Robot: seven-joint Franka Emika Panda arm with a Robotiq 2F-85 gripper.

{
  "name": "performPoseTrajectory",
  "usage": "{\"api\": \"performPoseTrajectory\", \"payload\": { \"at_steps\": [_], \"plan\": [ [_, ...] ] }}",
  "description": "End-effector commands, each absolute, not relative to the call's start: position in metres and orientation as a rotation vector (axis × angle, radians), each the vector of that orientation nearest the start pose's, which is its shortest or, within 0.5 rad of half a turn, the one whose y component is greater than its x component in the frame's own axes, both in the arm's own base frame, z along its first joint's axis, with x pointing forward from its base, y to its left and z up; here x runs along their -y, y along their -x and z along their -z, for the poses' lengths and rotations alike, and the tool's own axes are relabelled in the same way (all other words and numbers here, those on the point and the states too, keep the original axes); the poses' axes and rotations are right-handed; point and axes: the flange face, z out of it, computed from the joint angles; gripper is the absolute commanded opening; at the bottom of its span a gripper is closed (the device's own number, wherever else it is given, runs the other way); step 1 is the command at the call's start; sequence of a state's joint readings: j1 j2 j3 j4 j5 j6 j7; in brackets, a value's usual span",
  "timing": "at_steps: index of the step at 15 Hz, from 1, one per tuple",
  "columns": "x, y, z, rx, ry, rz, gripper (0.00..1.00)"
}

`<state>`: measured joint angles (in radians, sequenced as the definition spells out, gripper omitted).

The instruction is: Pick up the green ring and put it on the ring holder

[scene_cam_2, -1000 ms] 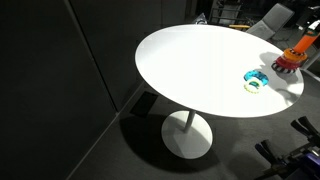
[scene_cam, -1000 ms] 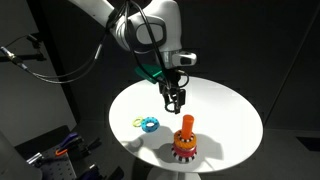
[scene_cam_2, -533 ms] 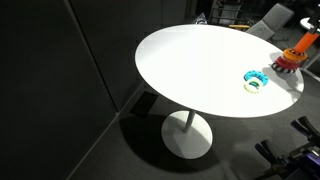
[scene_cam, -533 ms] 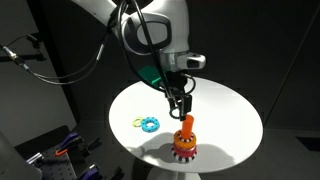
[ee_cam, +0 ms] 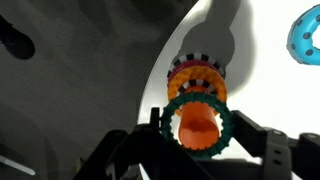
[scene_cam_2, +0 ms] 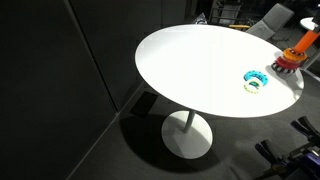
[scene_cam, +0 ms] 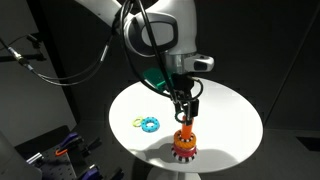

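Observation:
The green ring frames the orange peg's top (scene_cam: 187,125) (ee_cam: 199,127), so I will lower my gripper slightly over the peg and let go of the ring.
In the wrist view the green ring (ee_cam: 200,97) has a toothed edge and is held between the two fingers of my gripper (ee_cam: 200,130). It is just above the top of the orange peg of the ring holder (ee_cam: 196,72), not yet around it, and above the scalloped orange ring. In an exterior view my gripper (scene_cam: 186,113) hangs directly over the ring holder (scene_cam: 184,144) at the table's near edge, fingertips at the peg's top. The ring itself is too small to make out there. The ring holder (scene_cam_2: 290,56) shows at the frame's right edge in an exterior view.
The white round table (scene_cam: 232,108) stands on a pedestal in a dark room. A cyan-blue ring (scene_cam: 150,123) with dark dots and a small yellow ring (scene_cam: 136,122) beside it lies left of the holder. The cyan ring also shows in the wrist view (ee_cam: 305,32) and an exterior view (scene_cam_2: 256,80).
My gripper has moved right with the green ring, from above the table's middle to directly over the peg.

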<state>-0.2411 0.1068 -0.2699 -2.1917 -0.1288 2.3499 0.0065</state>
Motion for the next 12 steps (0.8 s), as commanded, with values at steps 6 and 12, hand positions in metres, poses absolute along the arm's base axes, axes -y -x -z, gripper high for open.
{"api": "performPoseTrajectory", "payload": {
  "at_steps": [6,12],
  "plan": [
    [0.289,-0.504,-0.337,-0.757,3.180,0.027,0.46],
    [0.290,-0.505,-0.328,-0.755,3.153,-0.002,0.46]
  ]
}}
